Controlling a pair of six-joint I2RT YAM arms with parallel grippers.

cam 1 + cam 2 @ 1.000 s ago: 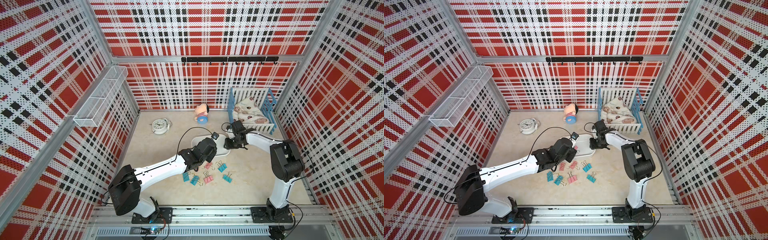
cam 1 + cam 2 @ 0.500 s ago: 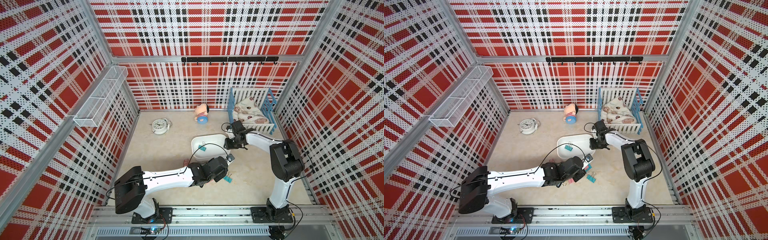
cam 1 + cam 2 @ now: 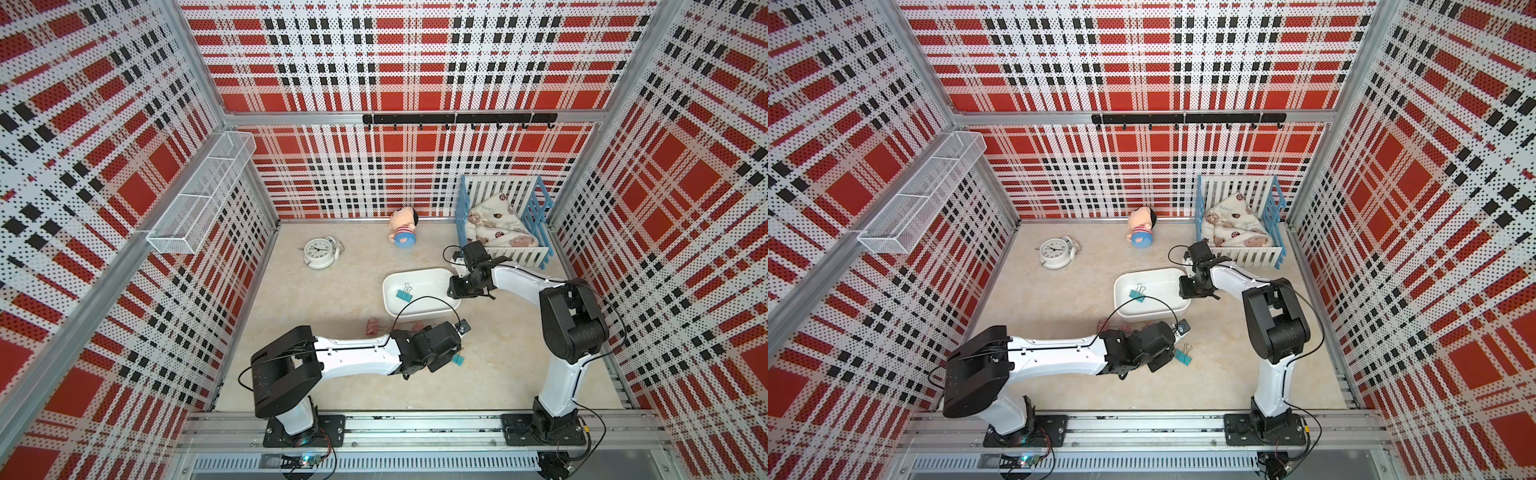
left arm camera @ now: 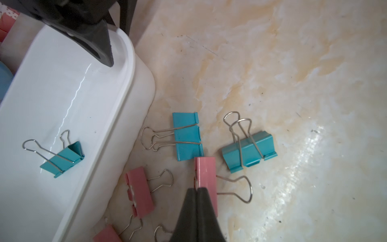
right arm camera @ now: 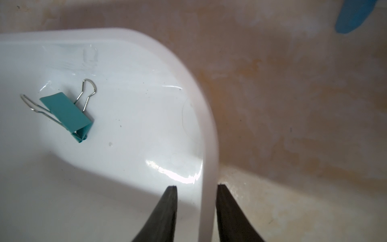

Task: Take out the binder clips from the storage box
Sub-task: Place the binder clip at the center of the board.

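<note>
I need to lower my left gripper a little next and open it to let go of the pink binder clip's edge, because the tabletop beside the teal clips is below it.
The white storage box (image 3: pixel 415 272) (image 3: pixel 1154 274) sits mid-table with one teal binder clip (image 3: pixel 402 294) (image 4: pixel 62 159) (image 5: pixel 67 113) left inside. My right gripper (image 5: pixel 196 186) (image 3: pixel 453 291) is part open over the box's right end wall, one finger inside and one outside. My left gripper (image 4: pixel 196 189) hangs low over the table in front of the box, shut on a pink binder clip (image 4: pixel 205 178). Around it on the table lie two teal clips (image 4: pixel 186 138) (image 4: pixel 249 150) and more pink clips (image 4: pixel 139 188). In both top views the left arm hides most of this pile.
A white alarm clock (image 3: pixel 319 252) and a small doll (image 3: pixel 402 230) lie near the back wall. A blue-and-white crib (image 3: pixel 503 224) stands at the back right, close behind the right arm. A wire basket (image 3: pixel 199 195) hangs on the left wall.
A second ago the left gripper was over the box. It swung out to the table in front of the box and is still moving slowly there. The right arm has not moved.
</note>
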